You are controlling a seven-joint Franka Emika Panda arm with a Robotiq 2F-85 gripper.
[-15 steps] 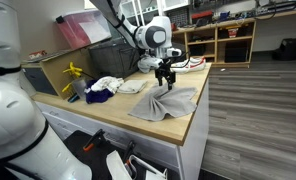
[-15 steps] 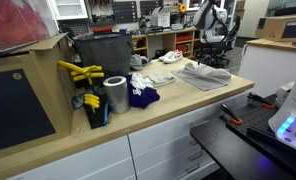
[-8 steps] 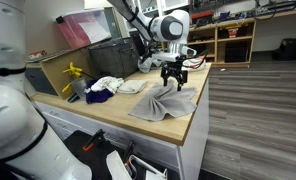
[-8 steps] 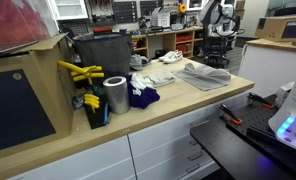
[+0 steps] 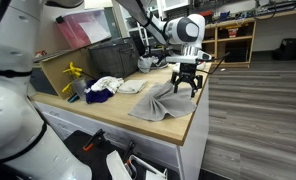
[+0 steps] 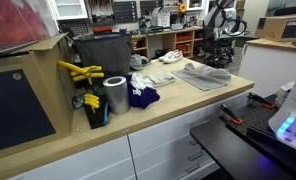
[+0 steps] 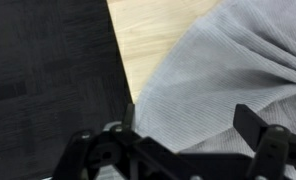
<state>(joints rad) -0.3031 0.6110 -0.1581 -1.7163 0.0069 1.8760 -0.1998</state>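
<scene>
My gripper shifts toward the counter's edge and lowers to close next, as the grey cloth's corner (image 5: 194,103) (image 7: 142,113) lies below it, to its left in the wrist view.
A grey cloth (image 5: 163,102) lies crumpled on the wooden counter (image 5: 108,115) near its end; it also shows in an exterior view (image 6: 206,73) and fills part of the wrist view (image 7: 228,75), beside dark floor and bare wood. My gripper (image 5: 185,88) hangs open and empty just above the cloth's edge, near the counter's end, fingers pointing down. In the wrist view the two dark fingers (image 7: 193,125) stand apart over the cloth, with nothing between them. In an exterior view the gripper (image 6: 226,32) is far back, partly lost against clutter.
A white cloth (image 5: 108,84) and a dark blue cloth (image 5: 98,95) lie further along the counter. A metal can (image 6: 115,95), yellow-handled tools (image 6: 80,72) and a dark bin (image 6: 100,52) stand there too. Shelves (image 5: 228,40) line the back wall. The floor drops off beyond the counter's end.
My gripper has moved along the counter toward its end, from over the cloth's middle to above its edge. The cloth has not visibly moved.
</scene>
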